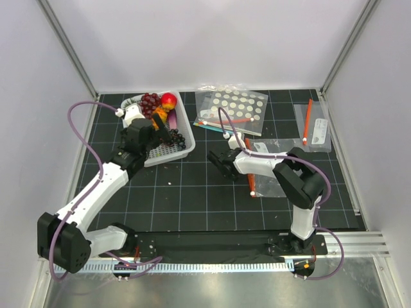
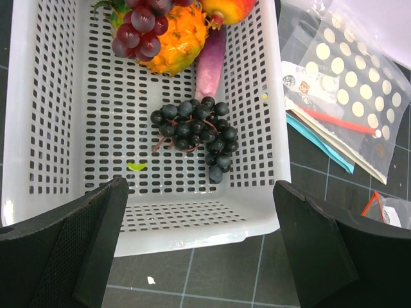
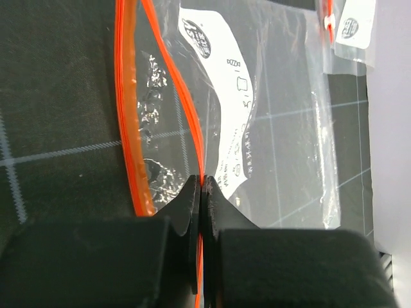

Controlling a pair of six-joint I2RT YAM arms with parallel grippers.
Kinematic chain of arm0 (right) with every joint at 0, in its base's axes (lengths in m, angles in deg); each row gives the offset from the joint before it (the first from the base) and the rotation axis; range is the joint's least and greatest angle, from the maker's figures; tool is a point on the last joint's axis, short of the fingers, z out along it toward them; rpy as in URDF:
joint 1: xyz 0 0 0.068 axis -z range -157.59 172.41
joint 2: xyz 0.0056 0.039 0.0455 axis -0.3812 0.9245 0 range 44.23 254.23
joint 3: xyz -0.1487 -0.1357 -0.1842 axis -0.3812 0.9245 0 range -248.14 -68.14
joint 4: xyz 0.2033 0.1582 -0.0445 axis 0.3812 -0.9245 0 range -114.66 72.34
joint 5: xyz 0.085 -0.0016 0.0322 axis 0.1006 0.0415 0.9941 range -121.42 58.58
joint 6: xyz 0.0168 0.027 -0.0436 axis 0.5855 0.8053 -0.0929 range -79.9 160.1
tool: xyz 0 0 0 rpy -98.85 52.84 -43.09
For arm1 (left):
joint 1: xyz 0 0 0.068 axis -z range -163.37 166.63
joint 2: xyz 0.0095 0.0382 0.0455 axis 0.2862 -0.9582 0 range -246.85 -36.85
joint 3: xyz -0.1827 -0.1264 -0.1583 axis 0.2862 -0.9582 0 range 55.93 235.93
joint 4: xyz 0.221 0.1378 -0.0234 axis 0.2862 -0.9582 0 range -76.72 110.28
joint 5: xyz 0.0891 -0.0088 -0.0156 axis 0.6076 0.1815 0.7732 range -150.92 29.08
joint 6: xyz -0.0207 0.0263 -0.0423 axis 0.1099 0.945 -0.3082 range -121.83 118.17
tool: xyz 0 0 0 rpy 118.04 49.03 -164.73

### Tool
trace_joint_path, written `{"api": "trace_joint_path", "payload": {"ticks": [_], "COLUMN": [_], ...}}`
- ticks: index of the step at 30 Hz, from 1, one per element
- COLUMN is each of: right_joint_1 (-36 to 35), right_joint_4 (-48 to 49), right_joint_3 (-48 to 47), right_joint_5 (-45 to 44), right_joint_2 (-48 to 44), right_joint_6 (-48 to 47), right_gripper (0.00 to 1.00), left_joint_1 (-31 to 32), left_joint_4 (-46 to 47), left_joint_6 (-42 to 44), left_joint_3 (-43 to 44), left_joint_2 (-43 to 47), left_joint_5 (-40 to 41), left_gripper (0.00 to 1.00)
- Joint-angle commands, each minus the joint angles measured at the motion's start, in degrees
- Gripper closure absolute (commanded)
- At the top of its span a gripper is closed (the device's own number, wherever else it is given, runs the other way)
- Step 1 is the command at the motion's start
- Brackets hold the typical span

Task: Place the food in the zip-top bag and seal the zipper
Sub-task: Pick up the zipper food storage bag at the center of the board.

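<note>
I will next move my left gripper outward and lower it onto the near end of the redder grape bunch [image 2: 140,43], as that bunch lies uncovered against the orange pineapple.
The food lies in a white perforated basket [image 1: 185,125]: a dark grape bunch [image 1: 177,137], a red-yellow apple [image 1: 168,99] and an orange pineapple [image 1: 160,117]. My left gripper [image 1: 159,133] hovers over the basket, open and empty. In the left wrist view its jaws [image 2: 200,192] frame the basket's near wall [image 2: 192,237], with the grapes [image 2: 192,128], pineapple [image 2: 176,42] and apple [image 2: 228,8] beyond. The clear zip-top bag [image 1: 266,176] lies right of centre. My right gripper [image 1: 250,172] is shut [image 3: 203,183] on one lip of its red-orange zipper. The other lip [image 3: 126,96] hangs apart to the left, so the mouth gapes.
A redder grape bunch [image 2: 141,29] and a pink-purple vegetable [image 2: 210,64] share the basket. The white-dotted bag [image 1: 237,106] lies at the back, on other flat packets. A small labelled bag [image 1: 314,128] lies at the back right. White walls enclose the mat.
</note>
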Motion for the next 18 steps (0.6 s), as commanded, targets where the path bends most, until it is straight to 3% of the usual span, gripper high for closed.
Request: {"api": "trace_joint_path", "payload": {"ticks": [1, 6, 13, 18], "right_joint_1": [-2.2, -6.0, -6.0, -5.9], "right_joint_4": [3.1, 5.1, 17.7, 21.5], "right_joint_3": [0.3, 1.5, 10.6, 14.5], "right_joint_5": [-3.5, -5.0, 5.1, 7.5], "right_joint_2": [-6.7, -12.9, -24.4, -30.0], "right_joint_6": [-0.8, -1.3, -6.5, -6.4], "right_gripper": [0.99, 0.99, 0.99, 0.99], "left_joint_1": [0.6, 0.6, -0.6, -2.9], "left_joint_4": [2.8, 2.1, 2.5, 0.9], "left_joint_6": [0.7, 0.4, -2.1, -1.4], "left_joint_3": [1.2, 1.9, 4.2, 12.8], "left_joint_2": [0.1, -2.1, -6.4, -18.9], "left_joint_5": [-0.8, 0.2, 5.4, 13.1], "left_gripper": [0.0, 0.0, 0.0, 0.0]}}
